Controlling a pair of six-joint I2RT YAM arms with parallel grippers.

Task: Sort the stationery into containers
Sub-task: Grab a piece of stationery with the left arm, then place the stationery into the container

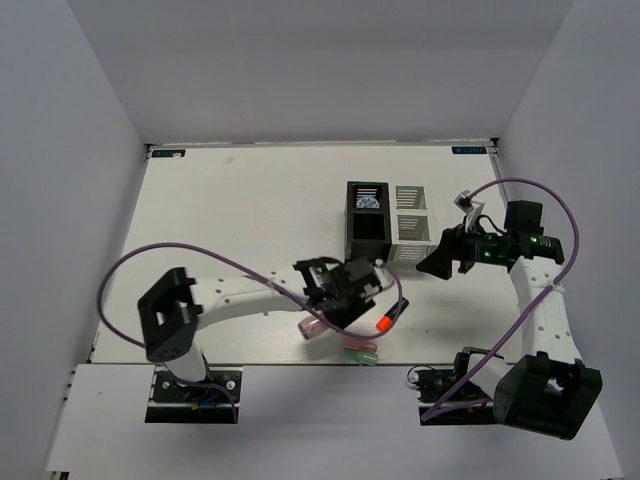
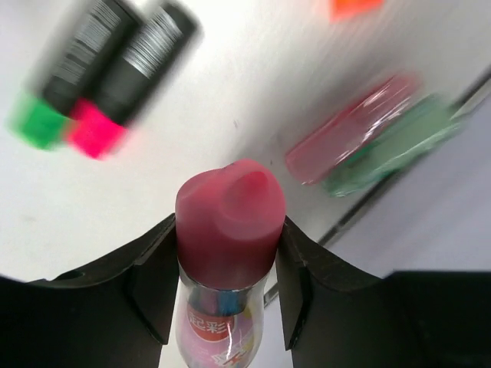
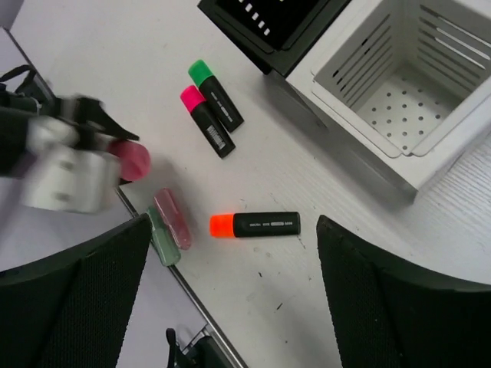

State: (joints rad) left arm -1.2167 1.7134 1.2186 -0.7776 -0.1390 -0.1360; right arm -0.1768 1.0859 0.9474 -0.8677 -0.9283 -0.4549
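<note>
The black bin's far section already holds something. My left gripper needs to rise and move outward, over the black bin's near section (image 1: 370, 226), and release the pink piece there.
My left gripper (image 1: 335, 292) is shut on a pink translucent piece with a pink cap (image 2: 229, 218), held a little above the table; the piece also shows in the top view (image 1: 312, 328). Below it lie a green-capped marker (image 3: 217, 96) and a pink-capped marker (image 3: 205, 121), side by side. An orange-capped marker (image 3: 257, 225) lies flat under my right gripper (image 3: 238, 295), which is open, empty and above the table. A pink oblong piece (image 3: 172, 218) and a green one (image 3: 161, 236) lie together at the table's front edge. The black bin (image 1: 367, 220) and the white bin (image 1: 408, 228) stand side by side.
The table's front edge (image 3: 165, 276) runs right beside the two oblong pieces. The white bin (image 3: 399, 92) shows a bare perforated floor. Purple cables loop over both arms. Grey walls close in the table's sides and back.
</note>
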